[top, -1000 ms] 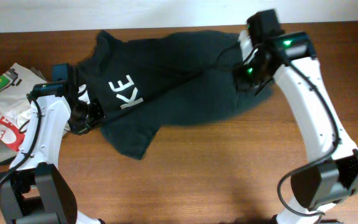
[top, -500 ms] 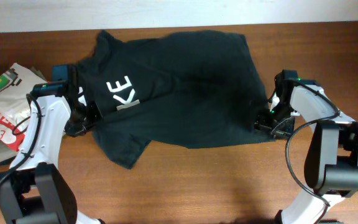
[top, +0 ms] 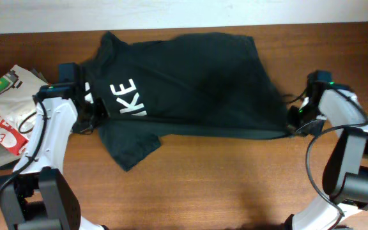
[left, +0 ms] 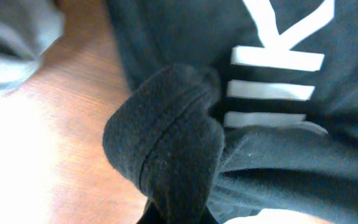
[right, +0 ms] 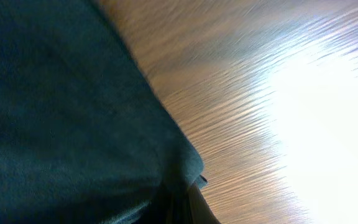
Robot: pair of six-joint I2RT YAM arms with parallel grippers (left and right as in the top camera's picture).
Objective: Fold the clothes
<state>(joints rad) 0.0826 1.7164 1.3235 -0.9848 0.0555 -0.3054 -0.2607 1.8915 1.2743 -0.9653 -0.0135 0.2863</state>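
I will raise my right gripper with the shirt unfolded, carry the shirt's corner outward, then bring it back and down, and let go of it well short of the shirt's far edge [top: 270,91] [right: 120,53]. That edge lies outward of my gripper.
The clothes, a black T-shirt [top: 197,83] with white letters [top: 123,99], lie stretched across the table, one sleeve hanging toward the front left. My left gripper [top: 88,118] is shut on a bunched fold of the shirt's left side. The left wrist view shows that fold [left: 166,149] rising from the left gripper [left: 179,219] beside the letters [left: 272,90]. My right gripper [top: 294,126] is shut on the shirt's right lower corner, pulling the hem taut. In the right wrist view the dark cloth [right: 61,112] runs into the right gripper [right: 182,213] over bare wood.
A white folded tee with a green label [top: 5,83] and a red-and-white printed garment [top: 2,131] lie piled at the table's left edge, close to my left arm. Brown wooden tabletop [top: 222,179] shows in front of the shirt. A pale wall runs along the back.
My right arm swung from the shirt's back right down to its right edge, shut on the corner, then drew it rightward, flattening the cloth. My left gripper kept its hold and shifted slightly.
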